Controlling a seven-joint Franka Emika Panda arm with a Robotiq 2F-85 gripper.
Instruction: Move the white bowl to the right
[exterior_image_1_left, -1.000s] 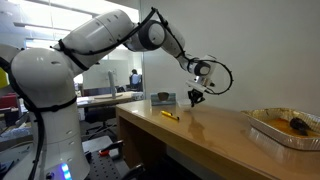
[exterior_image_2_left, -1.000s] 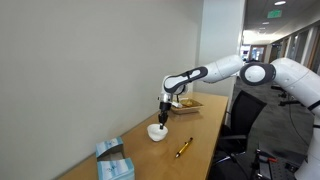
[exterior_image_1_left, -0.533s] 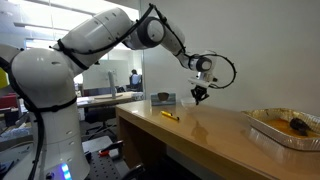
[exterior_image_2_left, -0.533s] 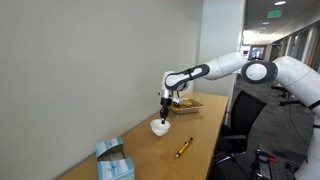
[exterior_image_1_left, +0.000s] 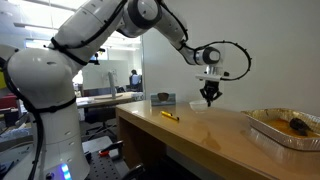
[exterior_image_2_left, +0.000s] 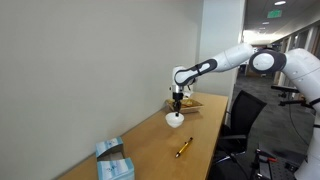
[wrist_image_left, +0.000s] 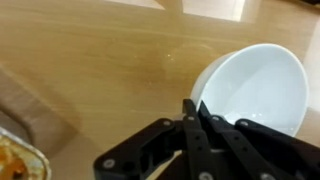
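I should move my gripper back from the wall, then lower and release the white bowl (exterior_image_1_left: 203, 106) on the empty bare wood (exterior_image_1_left: 200, 122) beside the pen.
The white bowl (wrist_image_left: 255, 88) is small, round and plain. In the wrist view it fills the upper right, and my gripper (wrist_image_left: 192, 108) is shut on its near rim, with one finger inside and one outside. In both exterior views the gripper (exterior_image_1_left: 209, 99) (exterior_image_2_left: 177, 104) points straight down over the wooden table, with the bowl (exterior_image_2_left: 175, 119) right beneath it, at or just above the tabletop. The bowl (exterior_image_1_left: 203, 106) is faint against the bright background in that exterior view.
A large silver foil tray (exterior_image_1_left: 285, 128) (exterior_image_2_left: 190, 101) holding food sits further along the table, and its corner shows in the wrist view (wrist_image_left: 15, 150). A yellow-and-black pen (exterior_image_1_left: 172, 116) (exterior_image_2_left: 183, 148) lies on the table. A blue-and-white package (exterior_image_2_left: 112, 160) stands near the table's end. A wall runs along one side.
The gripper has carried the bowl along the table toward the foil tray and away from the blue package. The grip on the rim stayed shut.
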